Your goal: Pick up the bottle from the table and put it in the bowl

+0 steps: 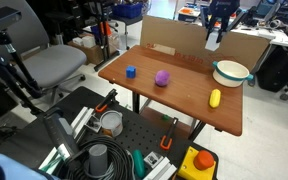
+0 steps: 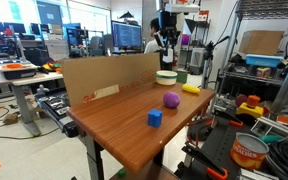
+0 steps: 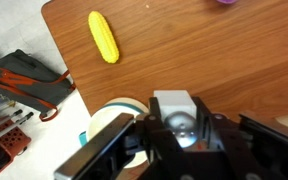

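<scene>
My gripper is holding the bottle [image 1: 213, 43] high beside the middle of the white bowl [image 1: 231, 70]. Next it needs to go to the left in the wrist view, then down into the bowl to let go.
My gripper [image 1: 215, 33] is shut on the small white bottle [image 1: 213, 43] and holds it in the air over the far end of the wooden table [image 1: 184, 105]. The white bowl with the teal rim [image 1: 231, 72] sits below it and a little toward the table edge. Both also show in an exterior view, with the gripper [image 2: 165, 42] above the bowl [image 2: 166, 76]. In the wrist view the bottle [image 3: 174, 103] sits between the fingers of the gripper [image 3: 174, 122], with the bowl [image 3: 109, 124] partly hidden beneath to the left.
A yellow oblong object [image 1: 215, 98] lies near the bowl. A purple roundish object [image 1: 162, 77] and a blue cube [image 1: 130, 72] sit mid-table. A cardboard wall [image 1: 179, 40] lines one table edge. Chairs, tool racks and clutter surround the table.
</scene>
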{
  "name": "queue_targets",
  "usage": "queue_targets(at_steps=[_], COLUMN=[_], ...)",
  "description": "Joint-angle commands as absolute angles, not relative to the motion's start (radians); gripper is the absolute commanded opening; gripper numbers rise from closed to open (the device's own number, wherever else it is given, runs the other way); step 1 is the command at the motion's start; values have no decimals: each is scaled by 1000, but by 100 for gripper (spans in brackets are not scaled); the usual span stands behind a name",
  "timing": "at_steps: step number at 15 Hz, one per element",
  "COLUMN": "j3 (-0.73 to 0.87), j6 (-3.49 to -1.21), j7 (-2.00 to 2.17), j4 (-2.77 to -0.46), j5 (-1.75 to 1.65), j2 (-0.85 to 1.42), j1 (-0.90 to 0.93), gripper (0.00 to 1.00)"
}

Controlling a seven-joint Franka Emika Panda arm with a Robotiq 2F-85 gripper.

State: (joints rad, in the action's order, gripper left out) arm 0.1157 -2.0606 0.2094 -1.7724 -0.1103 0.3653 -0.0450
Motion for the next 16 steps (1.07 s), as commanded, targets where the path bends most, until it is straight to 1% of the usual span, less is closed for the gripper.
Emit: queue_targets(at_steps=[1, 8, 13, 16], j3=[129, 151, 164, 163], j6=[-2037, -2035, -1998, -1932], j7=[188, 216, 247, 272], j4=[-1719, -1534, -1353, -1237], j5=[-73, -11, 19, 30], j2=[363, 542, 704, 802], j1=[-92, -166, -196, -206], gripper=[11, 11, 11, 11])
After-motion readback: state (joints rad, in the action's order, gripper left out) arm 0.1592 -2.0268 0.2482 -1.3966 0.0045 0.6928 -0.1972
